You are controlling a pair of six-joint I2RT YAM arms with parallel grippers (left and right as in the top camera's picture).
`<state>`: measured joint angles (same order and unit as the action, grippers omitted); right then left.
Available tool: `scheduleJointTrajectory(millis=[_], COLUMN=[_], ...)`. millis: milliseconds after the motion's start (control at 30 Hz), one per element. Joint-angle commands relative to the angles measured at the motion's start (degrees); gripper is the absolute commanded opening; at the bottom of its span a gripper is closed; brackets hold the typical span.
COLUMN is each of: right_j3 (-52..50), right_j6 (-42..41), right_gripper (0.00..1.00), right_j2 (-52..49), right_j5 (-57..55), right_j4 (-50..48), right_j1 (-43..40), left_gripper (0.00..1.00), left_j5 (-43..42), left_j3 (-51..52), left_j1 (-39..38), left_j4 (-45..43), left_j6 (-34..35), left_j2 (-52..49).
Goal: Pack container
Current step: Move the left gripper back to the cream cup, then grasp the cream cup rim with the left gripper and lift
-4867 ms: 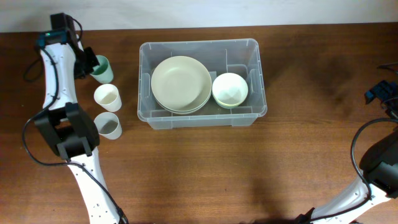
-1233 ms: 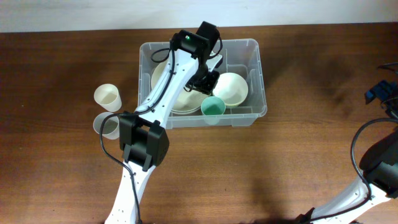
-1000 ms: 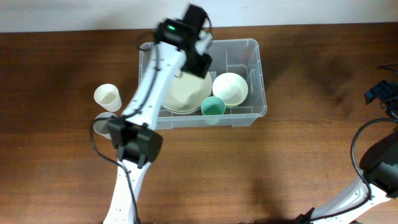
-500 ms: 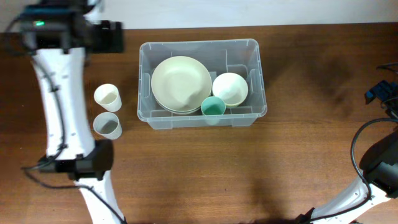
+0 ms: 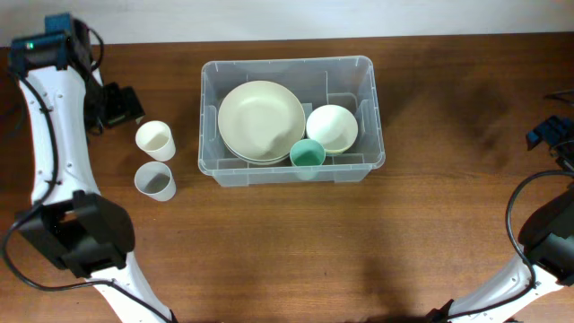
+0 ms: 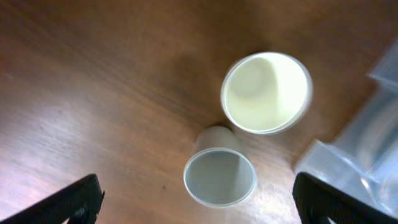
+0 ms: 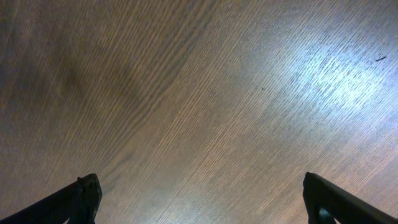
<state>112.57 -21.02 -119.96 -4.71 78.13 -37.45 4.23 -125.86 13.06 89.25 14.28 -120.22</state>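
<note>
I will next lower my left gripper and close it on the cream cup's rim on the side away from the container (image 5: 287,61), because the cup's upturned opening leaves room for one finger inside.
The container (image 5: 287,61), a clear plastic bin, stands at the table's middle back. In it lie stacked cream plates (image 5: 260,119), a white bowl (image 5: 332,127) and a teal cup (image 5: 308,154). Left of it stand a cream cup (image 5: 154,139) and a grey cup (image 5: 155,180). My left gripper (image 5: 117,106) hovers open just left of the cream cup. In the left wrist view the left gripper (image 6: 198,202) spans wide above the grey cup (image 6: 219,176), the cream cup (image 6: 266,93) lies beyond, and the container's corner (image 6: 354,168) shows at right. My right gripper (image 5: 549,133) is open at the far right edge.
Under the right gripper (image 7: 202,199) the right wrist view shows only bare wood grain. The left arm's white links (image 5: 54,152) run down the table's left side. A pale wall strip (image 5: 359,18) borders the table's back edge.
The left arm has swung away from the container to the table's left, above the two cups. The teal cup has moved from the table's left into the container by the bowl. The right arm has not moved.
</note>
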Motion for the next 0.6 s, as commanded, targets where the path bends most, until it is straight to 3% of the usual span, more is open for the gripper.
scheduleJointTrajectory(millis=[0,267,567], right_j3=[-0.20,-0.20,-0.20], right_j6=[-0.42,-0.42,-0.42], right_gripper=[0.99,0.99,0.99], right_j2=[0.35,0.35,0.35], right_j5=[-0.46,-0.46,-0.46], right_j4=[0.00,0.02,0.02], right_j1=[-0.07,-0.07,-0.07], left_gripper=[1.00,1.00,1.00], left_j5=[-2.16,-6.49,-6.38], left_j3=[6.29,15.56,17.14], left_j1=[1.44,1.62,1.62], left_j4=[-3.52,-13.92,-15.50], left_j6=[2.40,-1.53,-1.55], left_j2=[0.24,-0.04,-3.43])
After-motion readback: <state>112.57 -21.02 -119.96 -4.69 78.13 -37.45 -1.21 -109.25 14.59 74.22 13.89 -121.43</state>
